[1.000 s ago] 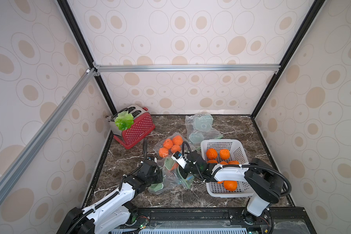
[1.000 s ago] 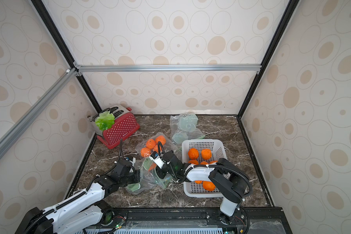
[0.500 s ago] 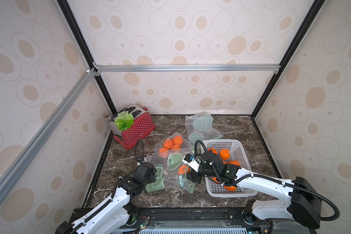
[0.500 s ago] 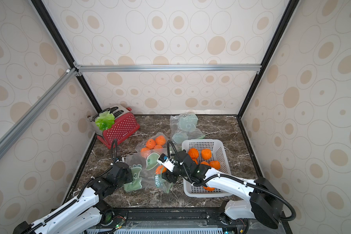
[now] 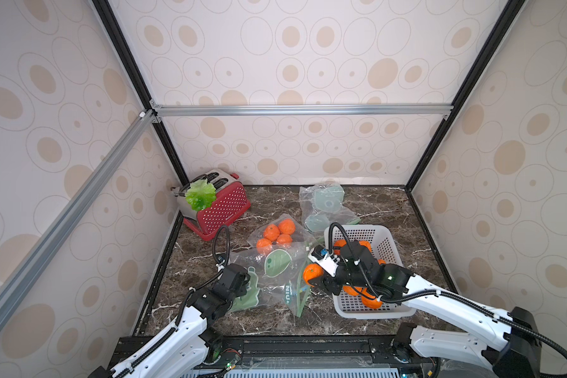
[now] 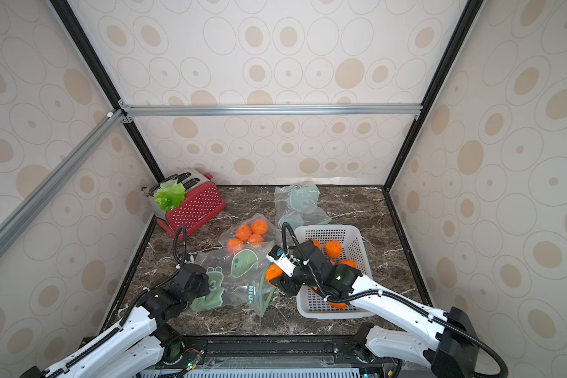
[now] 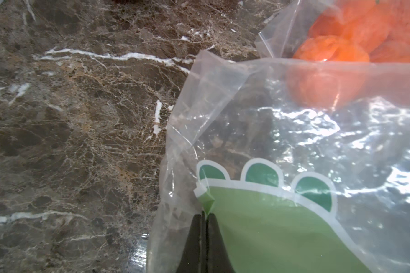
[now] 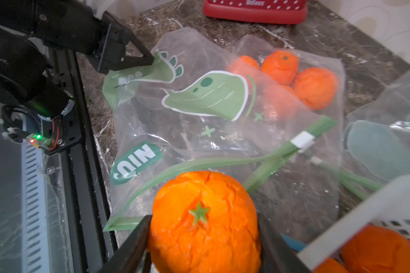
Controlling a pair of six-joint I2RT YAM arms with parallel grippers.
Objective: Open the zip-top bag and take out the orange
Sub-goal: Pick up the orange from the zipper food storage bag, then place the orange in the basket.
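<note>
I will next swing my right gripper outward over the basket's far end (image 5: 369,236) and lower the orange inside to let go of it, because the orange hangs clear of the bag's opening.
A clear zip-top bag (image 5: 275,275) (image 6: 243,281) with green prints lies at the front middle of the marble floor, its green zip edge (image 8: 223,163) gaping. My left gripper (image 5: 248,284) (image 7: 205,214) is shut on the bag's (image 7: 294,141) printed corner and pins it low. Outside the bag's (image 8: 199,106) mouth, my right gripper (image 5: 312,277) (image 8: 204,236) is shut on an orange (image 5: 311,272) (image 6: 272,273) (image 8: 205,222), which hangs between bag and basket. One dark finger presses each side of the fruit.
A white basket (image 5: 357,229) (image 6: 328,227) (image 8: 365,212) holding several oranges stands right of the bag. Behind lie a second bag of oranges (image 5: 275,232) and an empty bag with pale green prints (image 5: 324,203). A red toaster (image 5: 223,209) with lettuce sits back left.
My right gripper has drawn the orange out of the bag and carried it right, toward the basket. The left gripper has kept its hold on the bag's corner, shifting slightly left.
</note>
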